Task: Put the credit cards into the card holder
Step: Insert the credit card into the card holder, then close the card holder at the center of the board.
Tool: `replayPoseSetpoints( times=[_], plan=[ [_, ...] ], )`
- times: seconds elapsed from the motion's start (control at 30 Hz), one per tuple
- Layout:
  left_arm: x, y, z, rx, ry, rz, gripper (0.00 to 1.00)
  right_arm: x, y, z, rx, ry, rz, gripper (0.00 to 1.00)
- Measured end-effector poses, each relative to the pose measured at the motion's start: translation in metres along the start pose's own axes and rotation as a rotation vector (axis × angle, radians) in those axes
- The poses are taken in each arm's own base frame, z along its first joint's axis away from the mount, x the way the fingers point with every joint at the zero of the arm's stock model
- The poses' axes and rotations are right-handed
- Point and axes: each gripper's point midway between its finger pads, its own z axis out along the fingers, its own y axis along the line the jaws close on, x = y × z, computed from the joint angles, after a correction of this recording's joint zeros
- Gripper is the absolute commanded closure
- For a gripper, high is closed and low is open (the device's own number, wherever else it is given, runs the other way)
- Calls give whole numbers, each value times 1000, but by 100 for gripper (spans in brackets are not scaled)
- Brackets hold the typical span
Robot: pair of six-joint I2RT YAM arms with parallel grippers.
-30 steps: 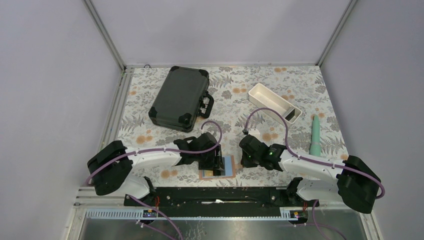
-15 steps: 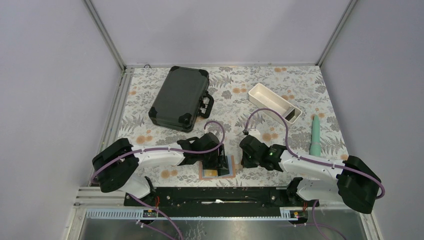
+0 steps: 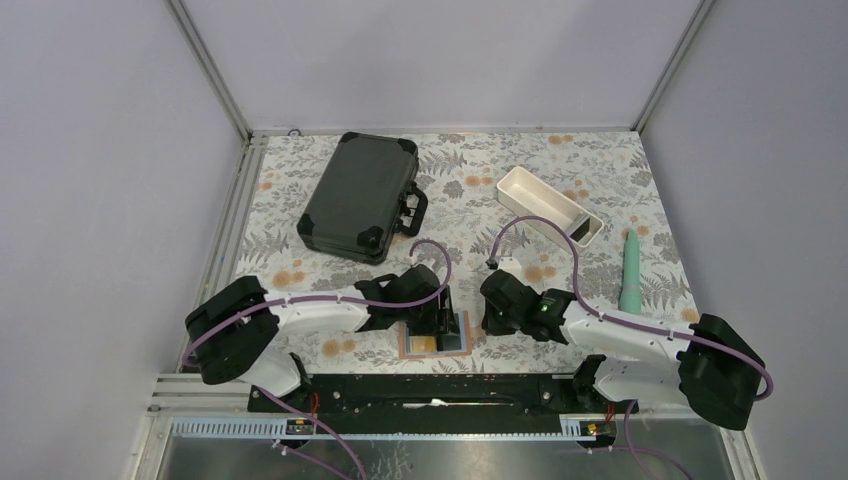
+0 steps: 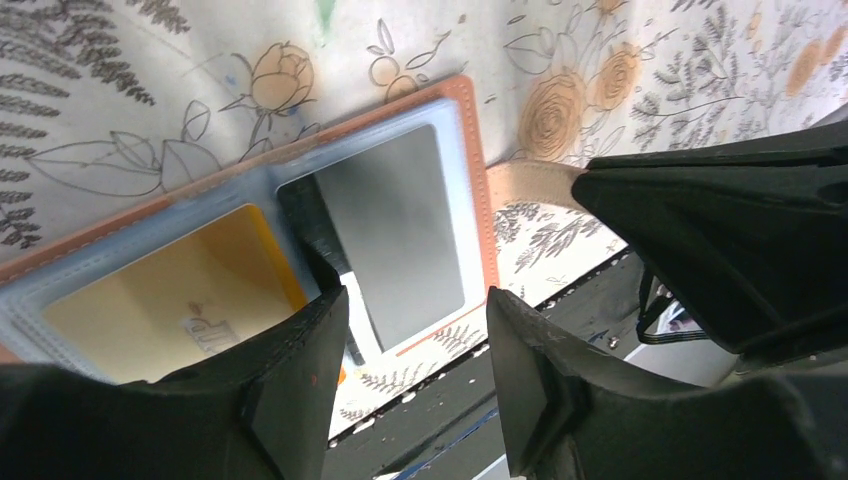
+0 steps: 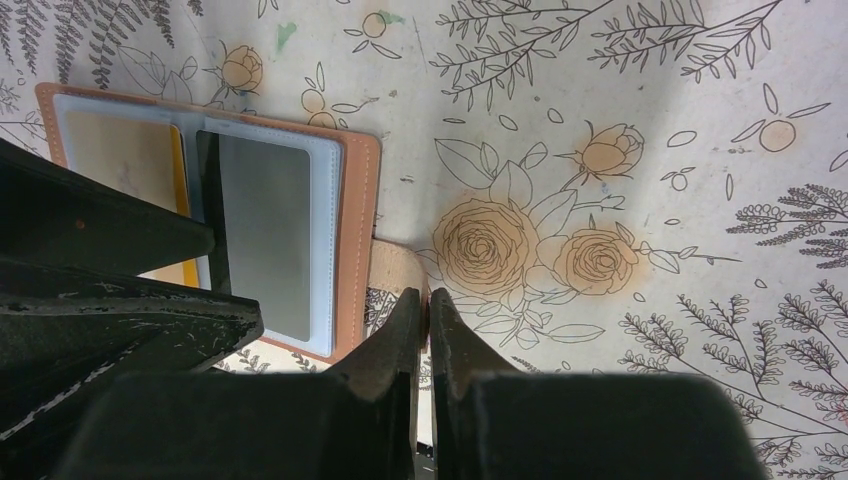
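My right gripper holds the strap and should swing it up and to the left in the top view next, over the holder's edge beside the yellow card point(image 4: 170, 290), and let go, as the holder is open.
The card holder point(image 3: 432, 343) lies open and flat near the table's front edge, tan outside and pale blue inside. A yellow card point(image 4: 170, 290) sits in its left pocket. A black credit card point(image 4: 395, 240) lies in its right pocket, with a dark edge showing at the fold. It also shows in the right wrist view point(image 5: 265, 235). My left gripper point(image 4: 415, 310) is open and empty just above the black card. My right gripper point(image 5: 428, 300) is shut on the card holder's strap point(image 5: 400, 262) at the wallet's right side.
A large black hard case point(image 3: 360, 196) lies at the back left. A long white tray point(image 3: 535, 196) stands at the back right with a dark thing at its near end. A pale green stick point(image 3: 631, 272) lies at the far right. The black front rail point(image 3: 430, 390) runs just below the wallet.
My left gripper has moved right over the wallet. The black card now covers the right pocket, which showed pale blue a second ago. The right gripper has held still.
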Motion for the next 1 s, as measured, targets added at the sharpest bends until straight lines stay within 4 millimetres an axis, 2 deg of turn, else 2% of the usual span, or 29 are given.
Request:
replayPoseSetpoints(
  times=[0.23, 0.33, 0.5, 0.6, 0.67, 0.77, 0.87, 0.93, 1.0],
  plan=[
    [-6, -13, 1, 77, -38, 4, 45, 1, -1, 0, -1, 0, 2, 100],
    [-8, -16, -2, 95, -47, 2, 39, 1, 0, -1, -5, -1, 4, 100],
    [-18, -26, -28, 146, -99, 4, 24, -3, 3, -7, -25, -19, 11, 100],
    [-32, -24, -49, 156, -159, -12, 20, -8, 7, -12, -39, -29, 15, 100],
    [-41, -12, -59, 142, -195, -39, 20, -13, 12, -16, -54, -38, 17, 100],
    [-45, 22, -61, 79, -215, -99, 19, -20, 21, -21, -81, -47, 16, 100],
    [-34, 63, -57, -13, -196, -153, 19, -29, 33, -28, -116, -58, 10, 100],
    [-23, 82, -55, -55, -178, -174, 24, -37, 43, -33, -144, -67, 3, 100],
    [-18, 93, -55, -72, -175, -195, 30, -44, 52, -37, -166, -74, -4, 100]
  ],
)
